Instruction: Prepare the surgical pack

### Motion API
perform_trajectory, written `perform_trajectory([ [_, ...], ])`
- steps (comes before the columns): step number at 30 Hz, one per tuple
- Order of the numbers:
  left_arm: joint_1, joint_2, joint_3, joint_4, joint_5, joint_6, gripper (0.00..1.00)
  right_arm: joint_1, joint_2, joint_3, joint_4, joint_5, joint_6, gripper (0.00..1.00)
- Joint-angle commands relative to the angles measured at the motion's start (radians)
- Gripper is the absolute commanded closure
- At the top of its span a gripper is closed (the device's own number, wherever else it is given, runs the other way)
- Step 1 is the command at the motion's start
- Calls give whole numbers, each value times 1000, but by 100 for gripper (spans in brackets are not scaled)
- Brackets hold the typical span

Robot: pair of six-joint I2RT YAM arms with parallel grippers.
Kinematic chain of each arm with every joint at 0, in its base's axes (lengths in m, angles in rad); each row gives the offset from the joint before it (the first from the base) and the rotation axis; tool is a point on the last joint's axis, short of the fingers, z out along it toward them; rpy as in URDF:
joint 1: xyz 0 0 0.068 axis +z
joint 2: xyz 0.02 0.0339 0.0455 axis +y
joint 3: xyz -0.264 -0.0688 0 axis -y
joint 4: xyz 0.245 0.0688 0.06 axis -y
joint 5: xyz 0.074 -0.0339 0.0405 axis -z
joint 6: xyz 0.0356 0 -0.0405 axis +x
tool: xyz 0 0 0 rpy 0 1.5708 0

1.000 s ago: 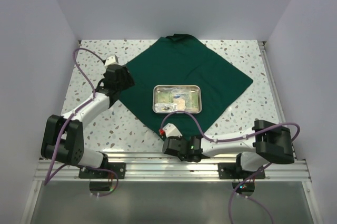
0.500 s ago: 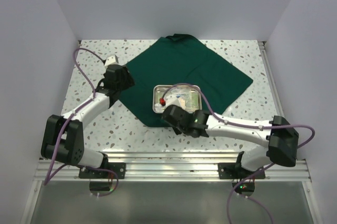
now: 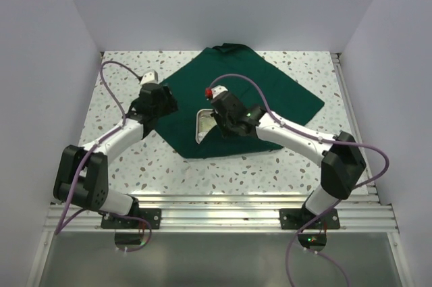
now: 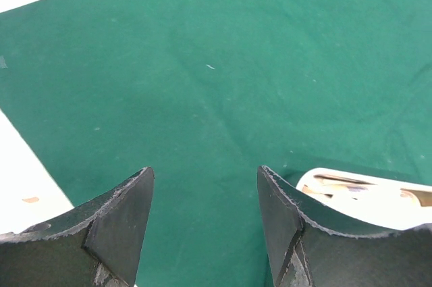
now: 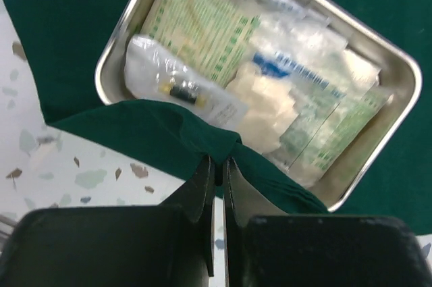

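Observation:
My right gripper holds the lifted cloth corner and will next carry it outward toward the tray's far rim (image 3: 206, 109) (image 5: 341, 15) and let go of it, because gauze pouches still lie bare beyond it.
A dark green cloth (image 3: 270, 88) lies spread as a diamond on the speckled table. A small steel tray (image 3: 200, 125) with clear gauze pouches (image 5: 270, 77) sits on it, mostly covered in the top view by my right arm and a folded-over cloth flap. My right gripper (image 3: 223, 125) is shut on the cloth's near corner (image 5: 219, 142) and holds it lifted over the tray (image 5: 378, 57). My left gripper (image 3: 160, 101) is open and empty, low over the cloth's left part (image 4: 202, 84), with the tray's end (image 4: 364, 192) by its right finger.
Speckled table surface (image 3: 169, 172) lies bare at the front where the cloth corner was. White walls enclose three sides. A metal rail (image 3: 223, 209) runs along the near edge. The cloth's far corner (image 3: 229, 48) is bunched at the back wall.
My right gripper took the cloth's near corner and carried it away from the front edge, up and over the tray. My left gripper shifted slightly toward the tray.

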Motion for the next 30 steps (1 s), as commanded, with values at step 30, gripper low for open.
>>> perform_trajectory([
  [30,-51,303,195,193,372,145,34,-333,457,465,14,-313,-102,100],
])
